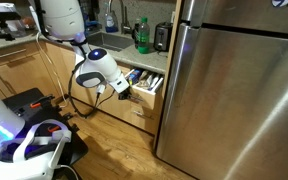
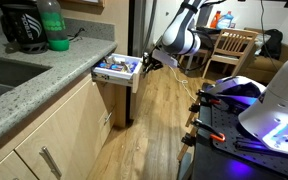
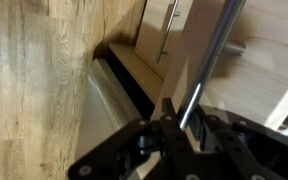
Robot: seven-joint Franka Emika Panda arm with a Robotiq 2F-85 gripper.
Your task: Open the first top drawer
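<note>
My gripper draws a little further back from the counter next, then opens to release the metal bar handle, since the handle runs between its fingers.
The first top drawer is pulled out from under the counter, and small boxes and packets show in its pale interior in both exterior views. My gripper is at the drawer's front, also seen from the side in an exterior view. In the wrist view the metal bar handle runs down between my fingers, which are closed around it.
A stainless fridge stands right beside the drawer. The granite counter holds a green bottle, a black appliance and a sink. Taller drawer fronts lie below. A wooden chair stands beyond.
</note>
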